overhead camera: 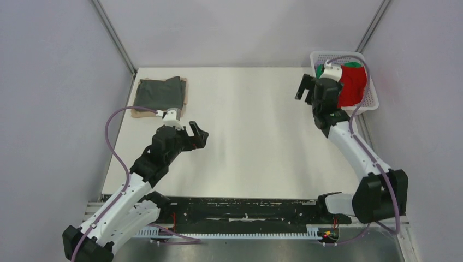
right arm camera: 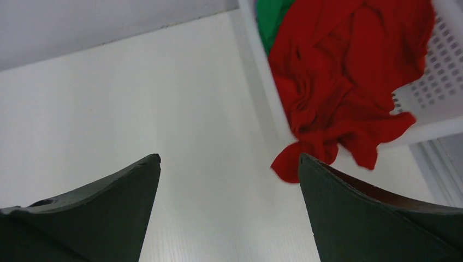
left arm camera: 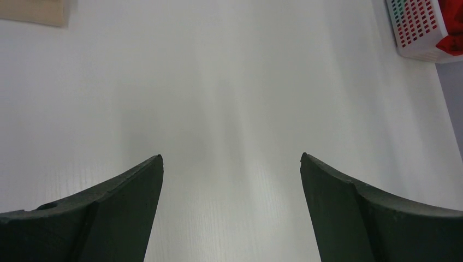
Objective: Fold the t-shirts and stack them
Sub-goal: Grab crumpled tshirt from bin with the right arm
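Observation:
I will next move my right gripper across and down onto the red t-shirt point(right arm camera: 338, 71), at its folds by the basket's rim point(right arm camera: 312, 124), because it lies on top, below my gripper and to its right in the top view.
A folded dark grey t-shirt point(overhead camera: 159, 93) lies on a tan t-shirt point(overhead camera: 143, 113) at the table's far left corner; the tan one's edge point(left arm camera: 33, 11) also shows in the left wrist view. A crumpled red t-shirt point(overhead camera: 354, 84) point(right arm camera: 338, 71) fills the white basket point(overhead camera: 372, 103) at the far right and spills over its near rim. A green t-shirt point(right arm camera: 273, 19) lies under it. My left gripper point(overhead camera: 200, 135) point(left arm camera: 231, 156) hangs open over bare table. My right gripper point(overhead camera: 306, 88) point(right arm camera: 229, 157) is open just left of the basket, holding nothing.
The white table point(overhead camera: 256, 142) runs between grey side walls with metal corner posts. The basket point(left arm camera: 420, 49) stands against the right wall, on the table's far right corner. A black rail point(overhead camera: 245, 210) with the arm bases lines the near edge.

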### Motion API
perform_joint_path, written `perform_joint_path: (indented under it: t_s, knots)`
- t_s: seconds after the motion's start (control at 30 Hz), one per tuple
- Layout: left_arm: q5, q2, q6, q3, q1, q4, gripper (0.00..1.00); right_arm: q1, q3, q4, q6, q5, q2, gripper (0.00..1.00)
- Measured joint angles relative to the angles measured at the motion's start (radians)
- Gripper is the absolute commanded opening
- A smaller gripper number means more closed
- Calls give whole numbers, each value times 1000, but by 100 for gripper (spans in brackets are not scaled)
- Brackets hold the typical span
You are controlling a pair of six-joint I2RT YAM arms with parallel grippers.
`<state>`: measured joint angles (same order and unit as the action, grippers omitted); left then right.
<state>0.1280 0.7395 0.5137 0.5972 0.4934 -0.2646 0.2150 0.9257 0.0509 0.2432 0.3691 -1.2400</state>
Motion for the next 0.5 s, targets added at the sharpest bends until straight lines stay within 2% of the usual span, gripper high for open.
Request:
perform_joint_path:
  t_s: [0.1, 0.2, 0.27, 0.37, 0.5]
  knots:
    - [3, 2, 0, 0, 0, 2, 100, -92, 170, 49, -10, 5, -131, 99]
    - [10, 17, 0, 0, 0, 4, 100, -209, 268, 85, -8, -23, -230, 99]
    - [13, 31, 0, 0, 0, 5, 100, -275, 307, 105, -3, -51, -293, 99]
    - [20, 58, 0, 0, 0, 6, 100, -347, 369, 160, 0, -94, -392, 94]
    - [27, 89, 0, 0, 0, 6, 100, -372, 401, 224, -1, -131, -478, 91]
